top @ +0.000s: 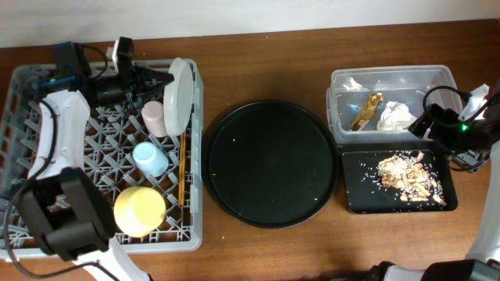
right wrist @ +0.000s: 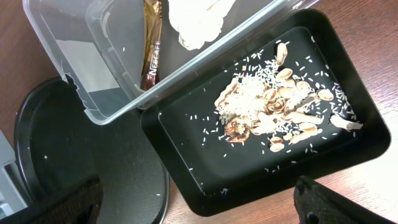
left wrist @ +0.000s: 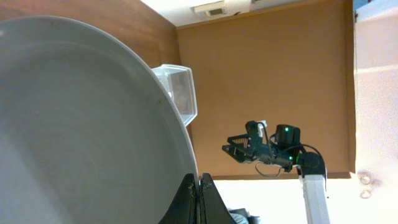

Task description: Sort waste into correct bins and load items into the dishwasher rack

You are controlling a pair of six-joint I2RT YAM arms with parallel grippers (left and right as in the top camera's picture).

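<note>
The pale plate's top still reaches over the rack's back edge, so my left gripper will lower slightly toward the pink cup [top: 155, 117] and release the plate's rim.
The grey dishwasher rack [top: 23, 94] stands at the left. In it are the yellow bowl [top: 140, 210], light-blue cup [top: 151, 158], pink cup [top: 153, 117] and chopsticks [top: 181, 168]. My left gripper [top: 164, 80] is shut on the rim of the pale plate [top: 178, 94], which stands on edge at the rack's back right; the plate fills the left wrist view [left wrist: 81, 124]. The clear tub [top: 344, 82] holds the napkin [top: 395, 115] and gold wrapper [top: 366, 112]. The black rectangular tray [top: 355, 199] holds food scraps [top: 410, 177]. My right gripper [right wrist: 193, 202] is open above the tray's far right corner.
A round black tray [top: 270, 162] lies in the middle of the wooden table between rack and bins, with a few rice grains on it. The right arm [top: 461, 129] hangs over the right edge of the bins.
</note>
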